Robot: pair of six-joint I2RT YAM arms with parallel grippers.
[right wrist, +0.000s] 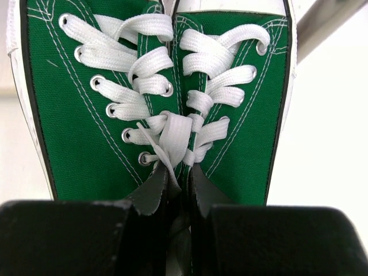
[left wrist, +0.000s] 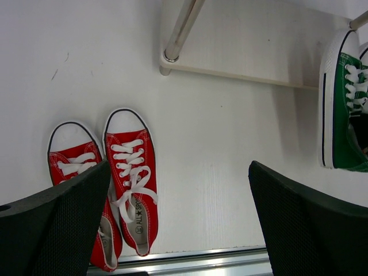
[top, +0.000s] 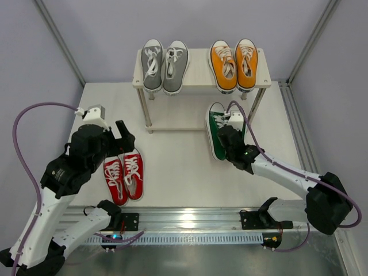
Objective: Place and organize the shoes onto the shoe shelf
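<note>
The lower board's bare end [top: 222, 100] lies outward of my right gripper, beneath the orange pair [top: 233, 64]. My right gripper should next push outward and release the green pair there.
The shoe shelf [top: 198, 72] stands at the back with a grey pair [top: 165, 66] and an orange pair [top: 233, 64] on its top board. My right gripper [top: 232, 138] is shut on the green pair [top: 217, 129], pinching the inner sides of both shoes together [right wrist: 178, 195] at the shelf's lower right front. The green canvas and white laces [right wrist: 75, 115] fill the right wrist view. The red pair [top: 123, 175] lies side by side on the table at the near left. My left gripper [top: 123, 141] is open and empty just above and behind it, the red pair [left wrist: 132, 167] by its left finger.
A shelf leg [left wrist: 181, 29] and the lower board [left wrist: 230, 46] show in the left wrist view, with the green shoe [left wrist: 342, 115] at the right edge. A metal rail [top: 190, 221] runs along the table's near edge. Frame posts stand at the back corners.
</note>
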